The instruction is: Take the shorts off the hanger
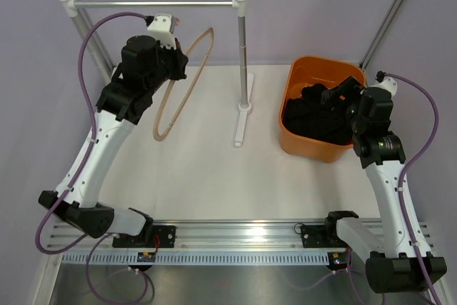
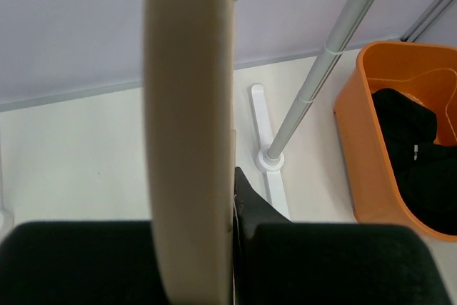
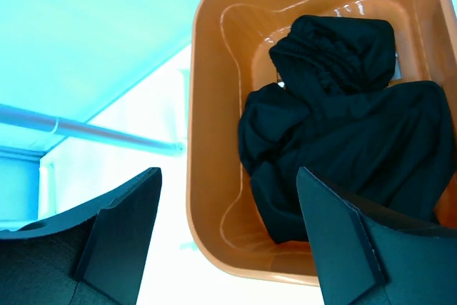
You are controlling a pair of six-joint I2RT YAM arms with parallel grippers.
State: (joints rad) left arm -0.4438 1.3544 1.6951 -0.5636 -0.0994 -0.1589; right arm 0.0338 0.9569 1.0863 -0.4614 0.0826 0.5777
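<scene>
The top bar (image 1: 203, 3) lies outward of my left gripper, so I need to carry the hanger (image 1: 160, 136) outward and toward the pole and release it on that bar.
The black shorts (image 1: 318, 116) lie bunched inside the orange basket (image 1: 307, 149) at the right; they also show in the right wrist view (image 3: 335, 126) and the left wrist view (image 2: 414, 155). The tan wooden hanger (image 1: 160, 136) is bare and hangs tilted in the air at the back left, below the rail. My left gripper (image 1: 175, 51) is shut on its frame; in the left wrist view the hanger (image 2: 189, 141) fills the gap of that gripper (image 2: 207, 226). My right gripper (image 1: 339, 94) is open and empty above the basket, as the right wrist view (image 3: 228, 171) shows.
The white-and-metal rail stand (image 1: 243, 55) stands mid-table between the hanger and the basket, its top rail (image 1: 153, 4) running left along the back. Its pole (image 2: 314, 83) is close to the right of the hanger. An aluminium rail (image 1: 243, 230) with the arm bases runs along the near edge.
</scene>
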